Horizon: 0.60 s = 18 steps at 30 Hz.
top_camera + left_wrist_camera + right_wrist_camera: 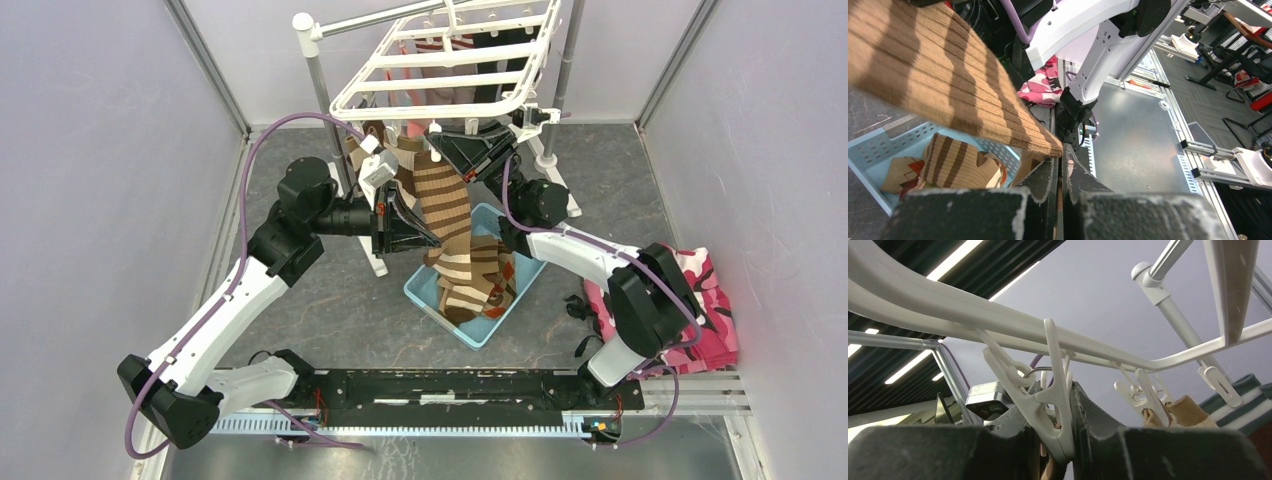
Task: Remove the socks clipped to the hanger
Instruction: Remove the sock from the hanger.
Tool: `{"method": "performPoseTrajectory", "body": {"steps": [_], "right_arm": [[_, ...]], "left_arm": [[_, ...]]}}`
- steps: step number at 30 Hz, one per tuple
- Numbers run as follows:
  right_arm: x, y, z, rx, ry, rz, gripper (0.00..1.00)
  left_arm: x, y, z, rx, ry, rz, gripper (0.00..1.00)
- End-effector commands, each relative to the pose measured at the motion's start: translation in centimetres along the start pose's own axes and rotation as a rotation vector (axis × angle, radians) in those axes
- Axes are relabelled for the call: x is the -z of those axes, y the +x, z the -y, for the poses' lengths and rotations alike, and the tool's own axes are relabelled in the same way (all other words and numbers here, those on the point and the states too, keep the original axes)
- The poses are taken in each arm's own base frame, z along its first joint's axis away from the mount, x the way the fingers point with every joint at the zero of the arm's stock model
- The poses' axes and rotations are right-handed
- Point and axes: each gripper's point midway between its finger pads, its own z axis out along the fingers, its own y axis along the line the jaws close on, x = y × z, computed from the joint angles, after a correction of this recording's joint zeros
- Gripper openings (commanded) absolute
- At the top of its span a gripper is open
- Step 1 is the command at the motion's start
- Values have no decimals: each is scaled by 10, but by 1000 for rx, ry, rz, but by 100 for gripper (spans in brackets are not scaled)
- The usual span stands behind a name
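Note:
The robot should lower its left gripper into the light blue basket [480, 283] [953, 162] to let go of the striped sock, since the basket is below the gripper, to its right in the top view.
The white hanger [450, 60] hangs at the back, with several socks clipped under it. A long brown-striped sock [440, 200] drops from its front edge toward the basket. My left gripper [430, 240] is shut on this striped sock [948, 85]; in the left wrist view the left gripper [1062, 160] has tan cloth pinched between its closed fingers. My right gripper [445, 138] is raised under the hanger's front bar [998, 315]. In the right wrist view the right gripper [1055, 390] squeezes a white clip [1055, 410] from both sides, and brown sock cloth [1048, 470] shows below it.
A light blue basket [425, 290] below the hanger holds loose socks [480, 285]. The grey pole stand [325, 90] carries the hanger. A pink camouflage cloth heap [705, 300] lies at the right. Neighbouring clips [1143, 395] hold a tan sock [1188, 412].

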Motion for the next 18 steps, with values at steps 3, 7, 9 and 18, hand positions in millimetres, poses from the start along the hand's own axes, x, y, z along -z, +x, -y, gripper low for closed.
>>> {"method": "performPoseTrajectory", "body": {"steps": [3, 7, 9, 18], "right_arm": [[-6, -17, -41, 24, -156, 58, 15], [-7, -19, -42, 31, -151, 49, 15], [-8, -19, -42, 39, -144, 40, 15], [-2, -22, -42, 80, -123, -4, 11]], "left_arm": [[3, 0, -1, -80, -29, -6, 2], [5, 13, -7, -94, -42, -39, 2], [5, 20, -10, -109, -45, -56, 2], [8, 54, -22, -146, -52, -159, 2]]}}
